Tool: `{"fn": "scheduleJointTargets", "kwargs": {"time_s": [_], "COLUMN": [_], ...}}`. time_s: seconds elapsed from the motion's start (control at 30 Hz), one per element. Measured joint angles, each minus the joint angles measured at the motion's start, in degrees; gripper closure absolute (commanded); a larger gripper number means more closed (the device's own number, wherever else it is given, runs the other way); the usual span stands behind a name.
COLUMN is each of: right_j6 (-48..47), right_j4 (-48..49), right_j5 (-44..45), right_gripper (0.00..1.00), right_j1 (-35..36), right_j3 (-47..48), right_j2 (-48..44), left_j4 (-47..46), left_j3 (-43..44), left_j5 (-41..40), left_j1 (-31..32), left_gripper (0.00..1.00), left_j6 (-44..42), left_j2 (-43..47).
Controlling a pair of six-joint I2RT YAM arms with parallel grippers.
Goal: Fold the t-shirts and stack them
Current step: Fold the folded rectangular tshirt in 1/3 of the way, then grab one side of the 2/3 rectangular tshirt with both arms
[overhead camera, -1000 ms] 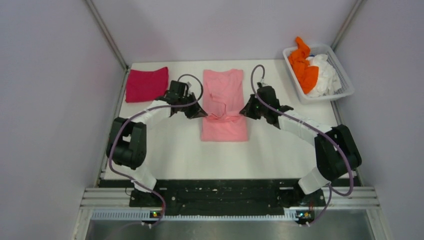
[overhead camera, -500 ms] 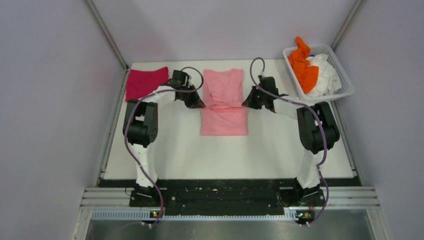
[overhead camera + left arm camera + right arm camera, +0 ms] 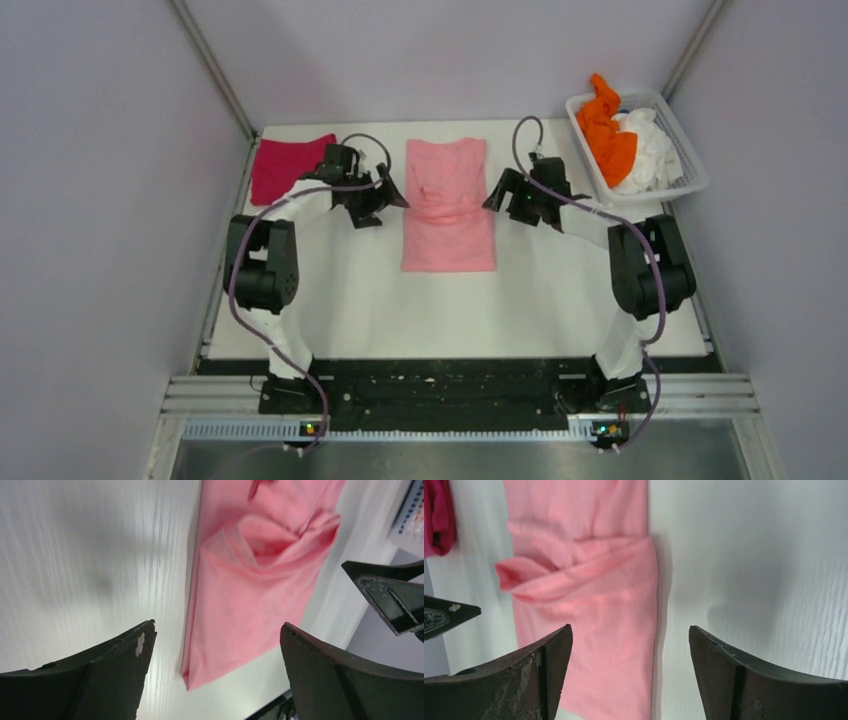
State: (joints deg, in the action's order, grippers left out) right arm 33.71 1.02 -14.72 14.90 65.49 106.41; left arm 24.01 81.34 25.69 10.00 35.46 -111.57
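The pink t-shirt's near corner (image 3: 404, 268) lies flat and clear of the rumpled fold (image 3: 445, 208). I will next move my left gripper back along the pink t-shirt's edge and down onto that corner.
The light pink t-shirt (image 3: 448, 215) lies flat as a long strip in the middle of the table, with a rumpled fold (image 3: 445, 208) across its middle. My left gripper (image 3: 392, 195) hangs open just off its left edge, and my right gripper (image 3: 495, 196) hangs open just off its right edge. Neither touches the cloth. In the left wrist view, the pink t-shirt (image 3: 250, 590) shows below the open left gripper (image 3: 217, 625). The right wrist view has the open right gripper (image 3: 630, 628) over the pink t-shirt (image 3: 594, 605). A folded magenta-red t-shirt (image 3: 290, 165) lies at the far left.
A white slatted basket (image 3: 690, 165) stands at the far right corner, holding a crumpled orange t-shirt (image 3: 610, 130) and a white one (image 3: 652, 150). Metal frame posts rise at both far corners. White tabletop (image 3: 450, 310) lies between the pink t-shirt and the arm bases.
Both grippers were shut on the pink t-shirt's raised fold; they have opened, let it go and drawn apart towards the far side. The fold now rests on the shirt.
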Motion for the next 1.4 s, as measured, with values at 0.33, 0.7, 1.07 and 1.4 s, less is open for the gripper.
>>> {"fn": "scheduleJointTargets", "kwargs": {"time_s": [0.33, 0.7, 1.07, 1.4], "right_j6": [-2.58, -3.56, -4.37, -1.44], "right_j4": [0.70, 2.71, 2.32, 4.72], "right_j5": [-1.29, -0.66, 3.02, 9.51], "right_gripper": [0.01, 0.01, 0.01, 0.08], "right_j1": [12.92, 16.52, 13.40, 12.31], "right_j3": [-4.76, 17.55, 23.67, -12.90], "right_j2": [-4.74, 15.61, 18.36, -16.83], "left_j4": [-2.47, -1.31, -3.10, -9.64], "left_j3": [-32.63, -42.25, -37.97, -24.30], "left_j5": [0.28, -2.78, -2.60, -3.61], "left_j1": [3.28, 3.76, 3.76, 3.76], "left_gripper": [0.01, 0.01, 0.08, 0.40], "left_j6": [1.33, 3.48, 3.58, 3.32], "left_j2": [21.57, 34.34, 28.94, 11.50]}}
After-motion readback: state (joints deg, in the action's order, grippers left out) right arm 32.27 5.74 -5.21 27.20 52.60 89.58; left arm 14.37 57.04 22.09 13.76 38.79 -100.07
